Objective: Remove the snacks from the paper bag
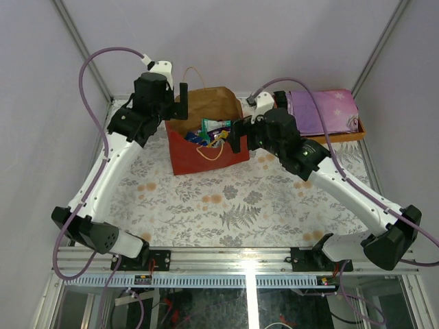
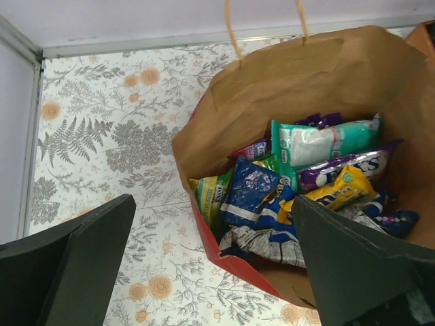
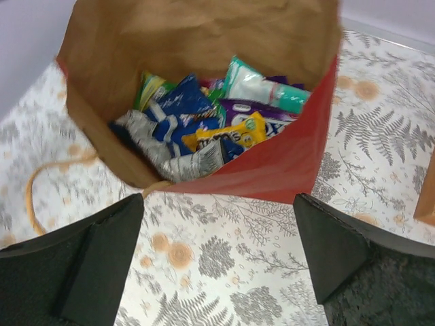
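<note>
The nearer part of the paper bag's loop handle droops below the right gripper and to its left in the top view, so the gripper will move down, back and to that side around it.
The paper bag (image 1: 199, 154) stands open on the floral table, red outside and brown inside (image 2: 285, 81). Inside lie the snacks (image 1: 209, 131): a teal packet (image 2: 319, 139), a purple FOX'S packet (image 2: 340, 166), a yellow one (image 2: 340, 190), a blue one (image 2: 251, 190) and a green one (image 2: 211, 193). My left gripper (image 2: 212, 204) hangs open over the bag's left rim, one finger above the table and the other above the bag's inside. My right gripper (image 3: 217, 204) is open just outside the bag's red right side (image 3: 285, 163), holding nothing.
A purple folded cloth (image 1: 322, 111) lies on a wooden tray (image 1: 360, 130) at the back right. One thin loop handle (image 1: 212, 151) droops over the bag's front, and the other (image 2: 234, 30) stands up behind. Pale walls close in the table at the back and sides.
</note>
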Controlling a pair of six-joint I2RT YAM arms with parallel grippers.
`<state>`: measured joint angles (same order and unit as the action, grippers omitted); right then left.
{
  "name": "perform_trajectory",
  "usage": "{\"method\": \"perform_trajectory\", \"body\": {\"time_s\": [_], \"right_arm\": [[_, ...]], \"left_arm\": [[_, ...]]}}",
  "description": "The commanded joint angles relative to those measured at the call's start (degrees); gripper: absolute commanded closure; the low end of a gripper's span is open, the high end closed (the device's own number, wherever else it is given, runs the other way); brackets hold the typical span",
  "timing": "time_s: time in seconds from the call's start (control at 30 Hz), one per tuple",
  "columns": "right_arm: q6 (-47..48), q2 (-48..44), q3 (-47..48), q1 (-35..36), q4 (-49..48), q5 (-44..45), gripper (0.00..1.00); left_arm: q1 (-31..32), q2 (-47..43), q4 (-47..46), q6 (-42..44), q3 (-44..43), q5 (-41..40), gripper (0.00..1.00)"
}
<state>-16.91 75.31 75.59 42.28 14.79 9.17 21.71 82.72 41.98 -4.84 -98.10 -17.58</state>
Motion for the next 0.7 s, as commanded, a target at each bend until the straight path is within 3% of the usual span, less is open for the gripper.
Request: {"method": "perform_trajectory", "body": {"time_s": [0.0, 0.13, 0.27, 0.5, 0.67], "right_arm": [[17.2, -1.3, 3.4, 0.4, 0.5, -14.5, 0.01], [22.1, 1.0, 9.2, 0.4, 9.4, -19.0, 0.01], [21.4, 0.4, 8.7, 0.4, 10.0, -21.7, 0.03], [4.4, -0.6, 7.7, 0.8, 10.3, -3.6, 0.09], [-1.8, -0.4, 4.5, 1.9, 8.6, -1.8, 0.06]], "left_arm": [[-2.1, -0.9, 0.0, -1.7, -0.4, 1.4, 0.00], [-2.3, 0.5, -1.1, -2.7, 0.5, 2.3, 0.00], [-2.3, 3.3, -1.8, -3.5, -0.4, 2.6, 0.00], [-2.3, 6.3, -1.8, -3.3, -3.1, 1.1, 0.00], [-2.3, 7.0, -3.0, -3.0, -3.4, 1.2, 0.00]]}}
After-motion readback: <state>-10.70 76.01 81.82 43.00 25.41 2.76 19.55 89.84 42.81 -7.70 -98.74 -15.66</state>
